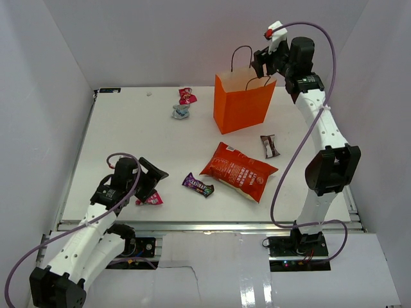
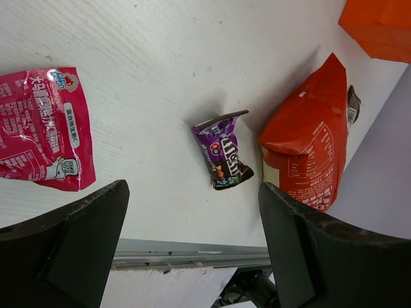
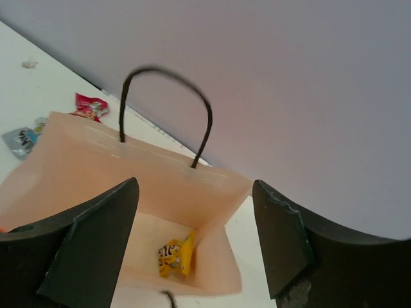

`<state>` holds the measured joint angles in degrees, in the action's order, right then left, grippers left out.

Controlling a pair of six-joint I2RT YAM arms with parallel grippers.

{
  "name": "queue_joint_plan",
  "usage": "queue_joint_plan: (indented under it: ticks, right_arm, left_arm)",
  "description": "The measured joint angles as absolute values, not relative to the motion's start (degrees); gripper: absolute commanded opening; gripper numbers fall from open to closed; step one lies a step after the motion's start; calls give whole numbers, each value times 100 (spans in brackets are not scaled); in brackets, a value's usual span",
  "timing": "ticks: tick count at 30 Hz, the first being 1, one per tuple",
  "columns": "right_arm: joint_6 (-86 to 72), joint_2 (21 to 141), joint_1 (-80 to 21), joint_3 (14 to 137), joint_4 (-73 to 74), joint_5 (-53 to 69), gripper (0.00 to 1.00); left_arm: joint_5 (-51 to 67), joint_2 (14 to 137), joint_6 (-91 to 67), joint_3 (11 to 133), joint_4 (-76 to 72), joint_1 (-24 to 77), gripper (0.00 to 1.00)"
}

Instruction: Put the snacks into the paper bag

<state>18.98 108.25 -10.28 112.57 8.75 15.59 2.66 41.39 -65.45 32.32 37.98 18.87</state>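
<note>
The pink pack (image 1: 151,199) (image 2: 42,131) lies below my left gripper's open fingers, on the left in the wrist view, so the gripper goes down that way onto it next.
The orange paper bag (image 1: 243,101) stands upright at the back of the table. My right gripper (image 1: 263,63) hovers open and empty just above its right rim. In the right wrist view the bag's pale interior (image 3: 160,186) holds a yellow candy pack (image 3: 176,253). The red-orange chip bag (image 1: 239,170) lies mid-table, with a purple candy pack (image 1: 197,185) left of it and a dark brown bar (image 1: 270,146) right of it. My left gripper (image 1: 151,179) is open and empty at the front left, beside a pink pack (image 1: 151,199). The left wrist view shows the pink pack (image 2: 42,131), purple pack (image 2: 225,157) and chip bag (image 2: 308,144).
A pink candy (image 1: 187,95) and a silver-blue candy (image 1: 180,111) lie at the back, left of the bag. White walls enclose the table on three sides. A metal rail (image 1: 205,226) runs along the near edge.
</note>
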Motion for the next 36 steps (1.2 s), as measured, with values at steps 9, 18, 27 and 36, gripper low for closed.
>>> queue_joint_plan:
  ticks: [9, 18, 27, 36]
  right_arm:
    - [1929, 8868, -530, 10442, 1553, 3238, 92]
    - [3391, 6912, -607, 7706, 3013, 4445, 94]
    - [4084, 6836, -617, 6731, 4066, 4884, 94]
    - [4202, 6825, -792, 6689, 4071, 5181, 94]
  left_arm:
    - [-89, 4499, -7183, 3496, 4700, 1887, 85]
    - [-788, 5481, -8064, 3990, 6042, 1887, 79]
    - [-1186, 6049, -8224, 4056, 6121, 1887, 79]
    - [-1315, 6222, -8250, 3780, 5673, 1887, 75]
